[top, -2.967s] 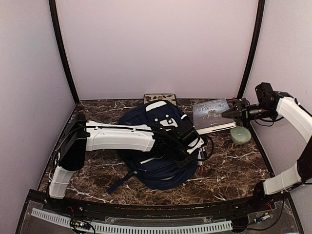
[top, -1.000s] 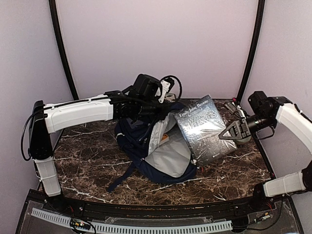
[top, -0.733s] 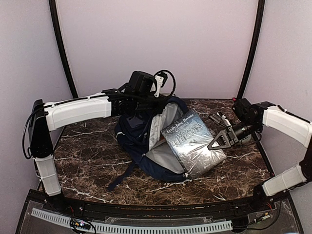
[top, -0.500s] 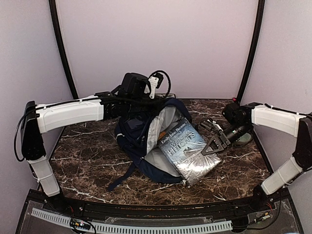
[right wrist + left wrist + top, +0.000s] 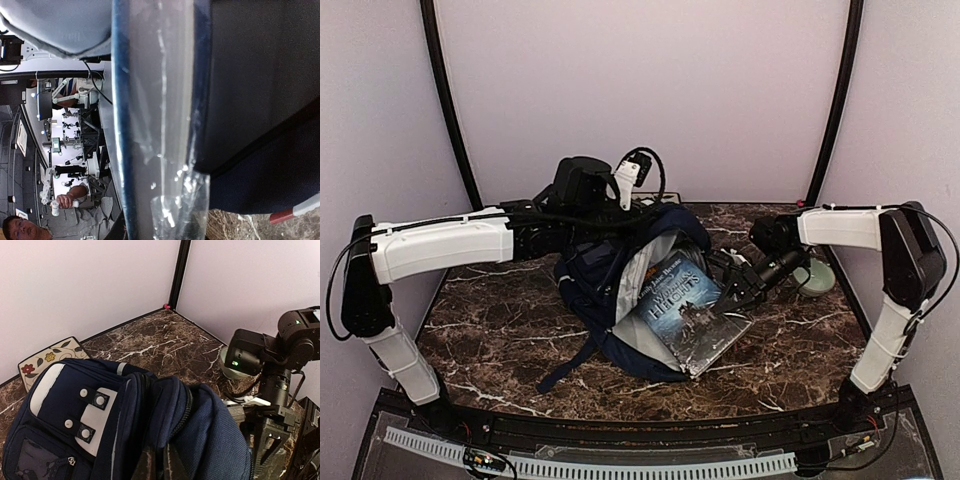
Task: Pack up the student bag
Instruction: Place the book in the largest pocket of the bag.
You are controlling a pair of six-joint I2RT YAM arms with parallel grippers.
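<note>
The book's gripped side sticks out. Next, my right gripper needs to push the book (image 5: pixel 685 308) to the left in the top view, into the bag's opening (image 5: pixel 642 274), and let go of it.
The navy student bag (image 5: pixel 605 290) lies in the middle of the table, its mouth held open and showing the pale grey lining (image 5: pixel 638 280). My left gripper (image 5: pixel 620 238) is shut on the bag's upper edge and holds it up. In the left wrist view the fingertips (image 5: pixel 150 466) pinch the navy fabric (image 5: pixel 100 405). A plastic-wrapped book (image 5: pixel 685 308) lies tilted with its left part inside the bag's mouth. My right gripper (image 5: pixel 735 287) is shut on the book's right edge. In the right wrist view the book's edge (image 5: pixel 160 125) runs down the middle of the frame and hides most of the fingers.
A pale green bowl (image 5: pixel 816 277) sits at the right, behind my right arm. A floral mat (image 5: pixel 49 358) lies behind the bag by the back wall. A red pen tip (image 5: pixel 295 213) lies by the bag. A bag strap (image 5: pixel 565 366) trails toward the front.
My left gripper lifted the bag's top edge and opened its mouth. My right arm carried the book from the back right down and left, into the opening.
</note>
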